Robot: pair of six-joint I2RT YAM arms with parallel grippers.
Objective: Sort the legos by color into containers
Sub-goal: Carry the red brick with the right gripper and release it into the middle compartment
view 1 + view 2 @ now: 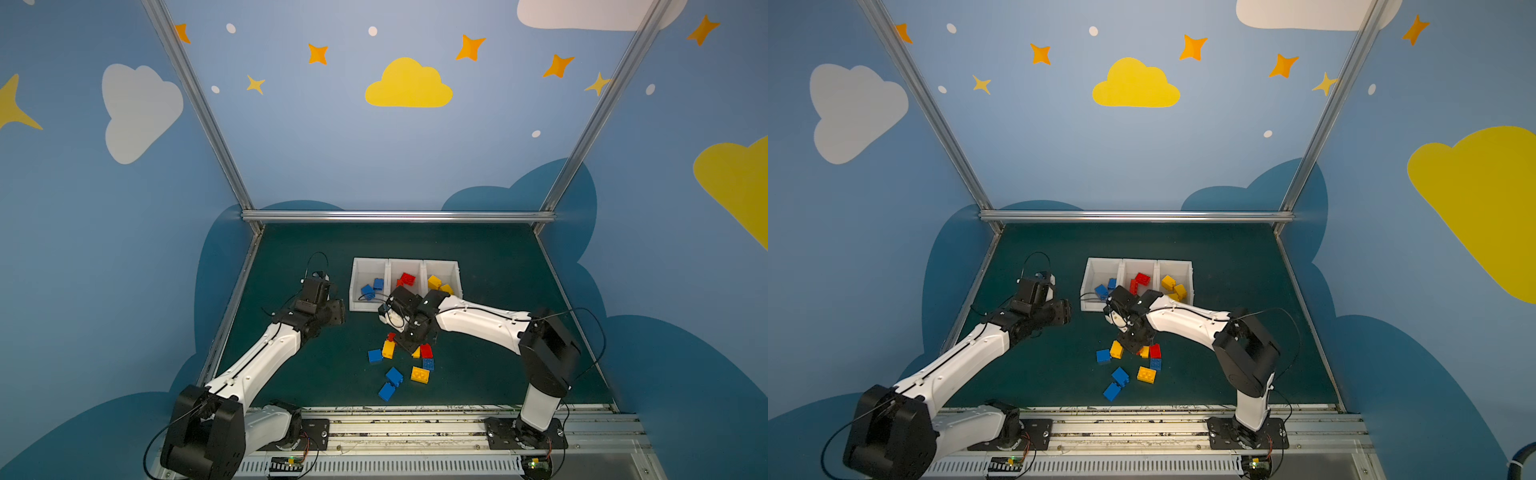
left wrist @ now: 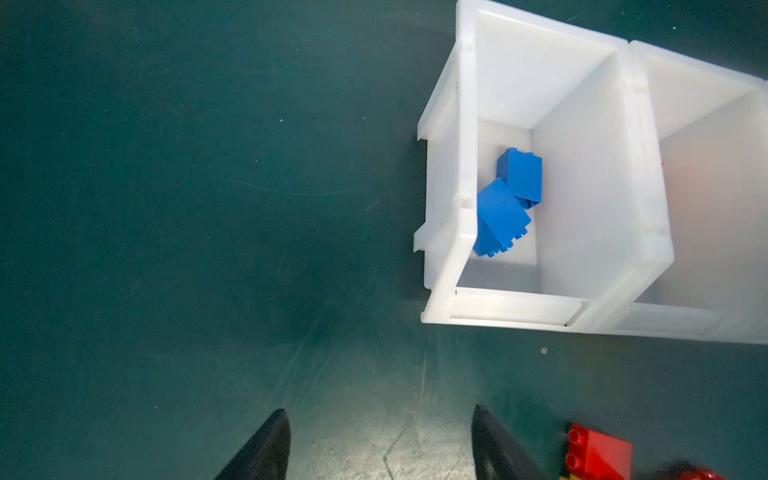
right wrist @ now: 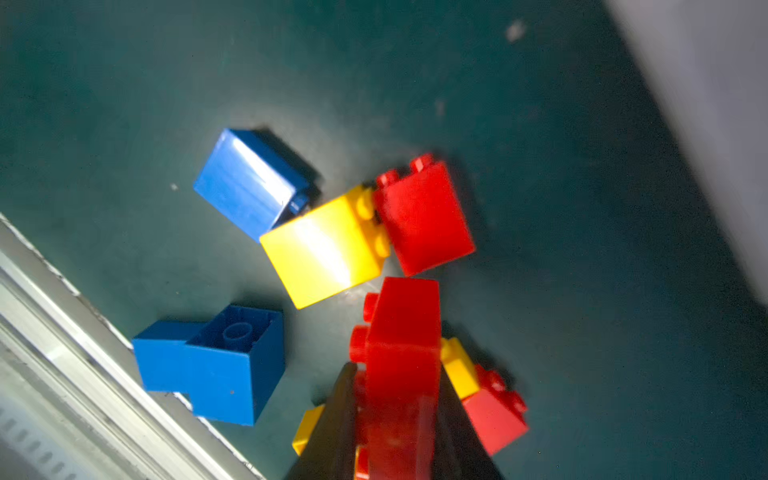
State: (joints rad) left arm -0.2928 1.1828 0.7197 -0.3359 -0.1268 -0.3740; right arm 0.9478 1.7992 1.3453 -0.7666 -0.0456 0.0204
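Observation:
The red lego will be released over the middle bin (image 1: 407,276), which already holds red legos, so my right gripper will lift up and outward to there next.
In the right wrist view my right gripper (image 3: 398,376) is shut on a red lego (image 3: 403,328), just above the loose pile. Round it lie a yellow lego (image 3: 324,249), another red one (image 3: 424,216) and two blue ones (image 3: 249,183) (image 3: 216,365). In both top views this gripper (image 1: 409,344) (image 1: 1136,347) hangs over the pile in front of the containers (image 1: 362,262) (image 1: 1100,262). The left bin holds blue legos (image 2: 503,216), the middle red (image 1: 407,278), the right yellow (image 1: 434,281). My left gripper (image 2: 380,415) (image 1: 334,311) is open and empty over bare mat, left of the bins.
Several loose legos lie on the green mat (image 1: 498,270) between the arms, among them blue (image 1: 386,391) and yellow (image 1: 419,374). A metal rail (image 1: 415,428) runs along the front edge. The right arm's wrist (image 1: 415,303) covers the bins' front lips.

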